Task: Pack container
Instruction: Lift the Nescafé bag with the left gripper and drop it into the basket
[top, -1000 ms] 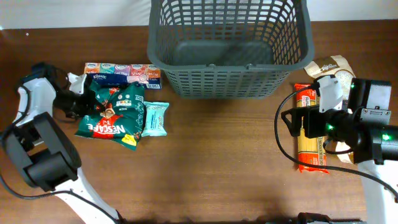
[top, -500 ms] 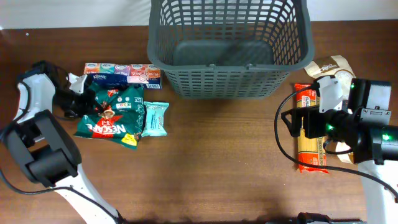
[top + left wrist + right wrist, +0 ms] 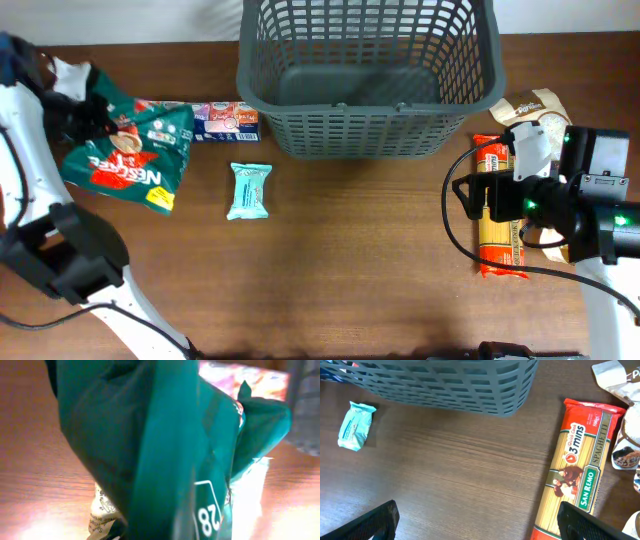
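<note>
The basket's bottom is empty, so my left gripper will next rise, carry the bag to the right in the overhead view, dip into the basket [image 3: 368, 82] and release it.
The dark grey lattice basket [image 3: 368, 82] stands at the back middle of the table; its wall also shows in the right wrist view [image 3: 445, 385]. My left gripper [image 3: 82, 112] is shut on a green Nescafe bag [image 3: 128, 150] and holds it lifted at the far left; the bag fills the left wrist view [image 3: 160, 450]. My right gripper [image 3: 477, 522] is open and empty, hovering over bare wood left of a red spaghetti packet [image 3: 499, 205], which also shows in the right wrist view [image 3: 575, 472].
A small teal packet [image 3: 248, 190] lies on the table left of centre, also in the right wrist view [image 3: 355, 425]. A row of tissue packs [image 3: 215, 118] lies left of the basket. A beige packet [image 3: 530, 107] lies right of the basket.
My left gripper has lifted the green Nescafe bag up and to the left, off the teal packet and the tissue packs. The right arm has not moved.
</note>
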